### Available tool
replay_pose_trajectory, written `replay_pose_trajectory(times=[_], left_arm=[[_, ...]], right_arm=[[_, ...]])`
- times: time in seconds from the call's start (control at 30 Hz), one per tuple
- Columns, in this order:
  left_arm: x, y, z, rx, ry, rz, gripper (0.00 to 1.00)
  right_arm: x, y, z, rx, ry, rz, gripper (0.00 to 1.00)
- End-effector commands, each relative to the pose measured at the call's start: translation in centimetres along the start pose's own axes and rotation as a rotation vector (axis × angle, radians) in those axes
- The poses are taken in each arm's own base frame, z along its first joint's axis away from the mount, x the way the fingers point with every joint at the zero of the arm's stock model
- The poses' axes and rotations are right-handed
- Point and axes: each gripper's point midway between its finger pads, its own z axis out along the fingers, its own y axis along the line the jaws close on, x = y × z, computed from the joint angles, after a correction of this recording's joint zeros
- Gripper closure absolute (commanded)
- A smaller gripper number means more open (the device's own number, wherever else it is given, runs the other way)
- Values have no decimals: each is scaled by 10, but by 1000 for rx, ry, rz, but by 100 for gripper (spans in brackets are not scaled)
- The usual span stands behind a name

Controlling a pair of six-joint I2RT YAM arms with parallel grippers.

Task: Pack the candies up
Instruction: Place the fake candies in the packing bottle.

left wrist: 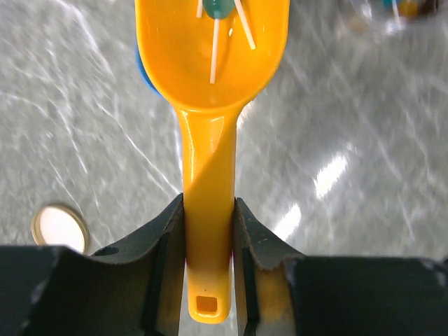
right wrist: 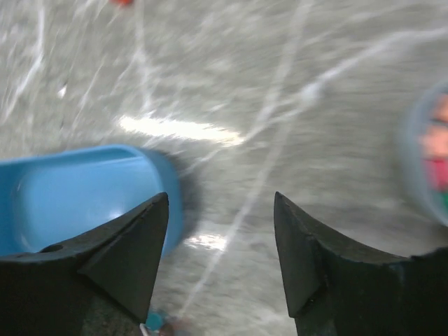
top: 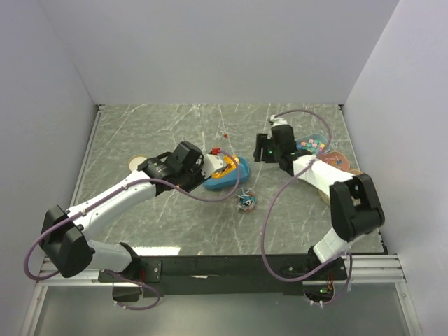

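Note:
My left gripper holds the scoop and will swing over the candies, tip out the teal sweet, then lower and release it on bare tabletop between lid and tray.
The candies [top: 246, 200], blue, dark and red sweets on white sticks, stand in a clear round container on the table in front of a blue tray [top: 235, 180]. My left gripper [top: 208, 168] is shut on the handle of an orange scoop [top: 225, 168] held over the tray. In the left wrist view the fingers [left wrist: 208, 203] clamp the scoop's handle [left wrist: 208, 175], and one teal sweet [left wrist: 217, 7] sits in the scoop's bowl. My right gripper [top: 264, 151] is open and empty above the table, right of the tray. Its wrist view shows the jaws [right wrist: 220, 199] wide apart and the tray [right wrist: 77, 196] at left.
A clear bowl of pastel sweets [top: 311, 145] and a bowl of orange-red sweets [top: 340, 161] stand at the right. One loose red sweet [top: 225, 135] lies behind the tray. A round lid [top: 136, 162] lies at the left, also in the left wrist view [left wrist: 59, 227].

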Motion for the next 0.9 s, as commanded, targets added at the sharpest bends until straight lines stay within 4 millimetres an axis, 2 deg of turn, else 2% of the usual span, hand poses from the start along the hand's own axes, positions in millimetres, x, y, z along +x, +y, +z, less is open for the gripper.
replay_pose_trajectory(times=[0.0,0.13,0.2,0.23,0.3,0.4,0.43,0.47,0.53,0.6,0.87], left_arm=[[5,-14,-19,69,44,95,99],[13,-31,-24,86,141,166,99],[15,-36,-29,79,202,193,99],[16,-38,-25,81,236,201,99],[4,-43,-28,76,238,215,99],[-3,-52,-27,78,284,253,99],[0,-53,-28,78,316,269,99],[-6,-58,-30,73,319,285,99],[1,-61,-26,45,412,322,99],[-4,-69,-23,31,435,359,99],[-8,-64,-22,-132,505,448,99]], right_arm=[[-26,-34,-30,133,-93,61,31],[-25,-42,-59,167,-122,92,24],[-23,-43,-67,176,-137,117,23],[-21,-45,-73,183,-149,124,23],[-19,-47,-79,189,-160,133,22],[-19,-50,-91,196,-188,132,21],[-16,-51,-92,200,-186,132,21],[-15,-53,-94,207,-192,133,21],[-11,-55,-97,208,-198,136,21],[-12,-57,-101,205,-212,141,20],[-1,-64,-110,219,-218,144,20]])
